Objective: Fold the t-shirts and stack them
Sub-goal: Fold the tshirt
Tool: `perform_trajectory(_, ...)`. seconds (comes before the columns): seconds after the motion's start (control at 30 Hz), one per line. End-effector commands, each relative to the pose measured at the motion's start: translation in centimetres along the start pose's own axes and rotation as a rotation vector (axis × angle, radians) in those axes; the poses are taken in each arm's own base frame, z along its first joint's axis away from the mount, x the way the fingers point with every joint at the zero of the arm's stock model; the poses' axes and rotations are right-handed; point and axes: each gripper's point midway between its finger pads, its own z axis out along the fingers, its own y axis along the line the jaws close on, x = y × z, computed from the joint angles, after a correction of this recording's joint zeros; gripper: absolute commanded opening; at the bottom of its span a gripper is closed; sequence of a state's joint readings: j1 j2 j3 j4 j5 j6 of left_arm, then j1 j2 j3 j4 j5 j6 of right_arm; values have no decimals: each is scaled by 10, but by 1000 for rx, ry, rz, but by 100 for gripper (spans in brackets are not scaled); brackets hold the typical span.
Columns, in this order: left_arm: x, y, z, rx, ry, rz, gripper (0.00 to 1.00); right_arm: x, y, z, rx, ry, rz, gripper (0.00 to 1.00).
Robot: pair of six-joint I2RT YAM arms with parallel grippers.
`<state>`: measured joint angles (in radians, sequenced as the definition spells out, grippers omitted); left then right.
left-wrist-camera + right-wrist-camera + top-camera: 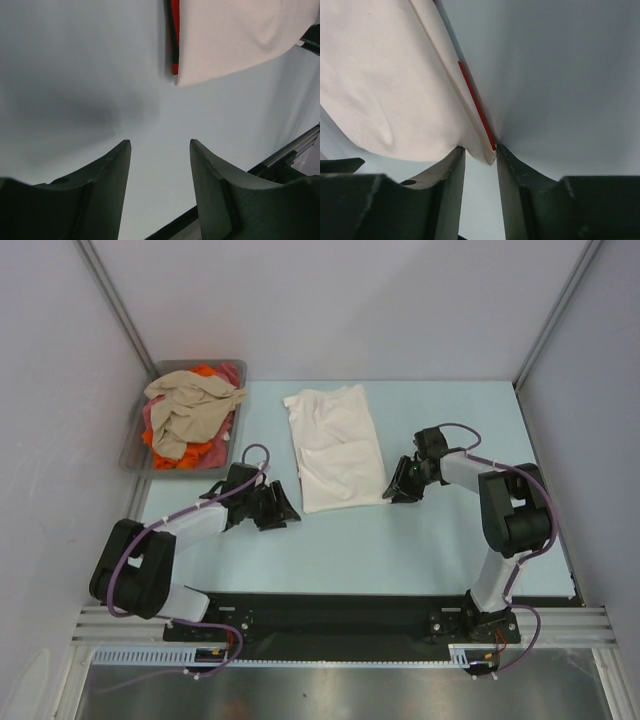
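Observation:
My left gripper's open fingers are short of the shirt's near corner (306, 510) (180, 81), so next my left gripper will move down and to the right in the top view onto that corner.
A white t-shirt (335, 445) lies folded lengthwise in the middle of the table. My left gripper (283, 510) is open and empty just left of the shirt's near left corner. In the left wrist view (160, 142) the shirt (240, 35) lies ahead, apart from the fingers, with a red print edge (174, 35). My right gripper (393, 492) is at the near right corner. In the right wrist view (480, 148) its jaws stand partly open, the shirt's corner (385, 85) sits between the fingertips, and a red edge (476, 107) shows.
A grey tray (135, 445) at the back left holds a heap of shirts: a beige one (190, 405) on top, orange (160, 452) and pink-red (232, 373) beneath. Grey walls close in the table on three sides.

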<state>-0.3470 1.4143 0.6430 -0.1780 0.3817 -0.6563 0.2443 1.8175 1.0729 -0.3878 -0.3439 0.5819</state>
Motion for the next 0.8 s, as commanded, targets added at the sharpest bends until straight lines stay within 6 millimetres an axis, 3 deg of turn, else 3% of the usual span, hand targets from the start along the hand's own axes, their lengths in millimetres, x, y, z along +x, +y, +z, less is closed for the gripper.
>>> perform_trajectory(0.0, -17, -18, 6, 85, -84, 5, 56, -2, -23, 15, 47, -6, -4, 36)
perform_trajectory(0.17, -13, -21, 20, 107, -81, 15, 56, 0, -29, 17, 41, 3, -4, 12)
perform_trajectory(0.3, -9, -14, 35, 89, -61, -7, 55, 2, -29, 19, 33, 12, -8, 0)
perform_trajectory(0.6, -15, -8, 56, 65, -57, -16, 49, 6, -28, 20, 12, 27, -6, 0)
perform_trajectory(0.77, -16, 0, 66, 25, -50, -32, 33, 4, -25, 20, -3, 25, 3, 0)
